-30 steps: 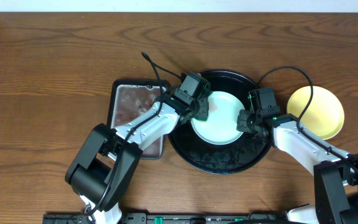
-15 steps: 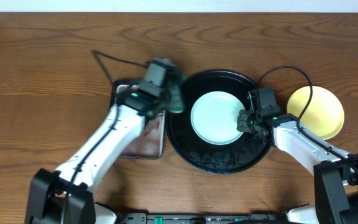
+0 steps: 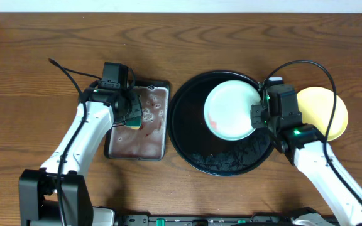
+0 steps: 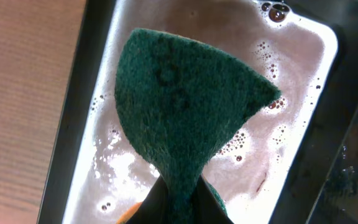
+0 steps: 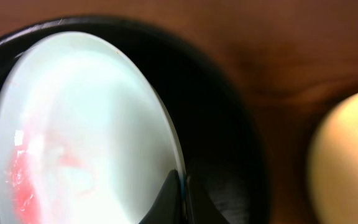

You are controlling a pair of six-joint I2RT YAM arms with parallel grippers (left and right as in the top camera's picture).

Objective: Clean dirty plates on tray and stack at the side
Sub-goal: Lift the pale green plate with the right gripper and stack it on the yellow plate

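Next, my left gripper moves down toward the right in the overhead view and releases the green sponge, since the pan's foamy water [image 3: 146, 130] [image 4: 244, 155] lies below it that way.
My right gripper [image 3: 260, 117] [image 5: 183, 194] is shut on the right rim of a pale mint plate [image 3: 231, 112] [image 5: 73, 118], which it holds tilted above the black tray [image 3: 187, 150] [image 5: 222, 118]. A red smear [image 5: 22, 180] marks the plate's lower left face. A yellow plate [image 3: 324, 113] [image 5: 347, 162] rests on the wood to the right of the tray. My left gripper [image 3: 129, 113] [image 4: 179, 202] is shut on a green sponge [image 3: 133, 118] [image 4: 185, 112], which hangs over the metal pan.
The rectangular metal pan [image 3: 140, 141] [image 4: 303, 74] lies left of the tray and holds foamy, reddish water. Black cables arc behind both wrists. Brown tabletop [image 3: 36, 56] stretches around the pan and tray, and a pale edge runs along the back.
My left arm has swung left from the plate to over the pan, taking the sponge along. My right gripper has raised and tilted the mint plate toward the tray's upper right.
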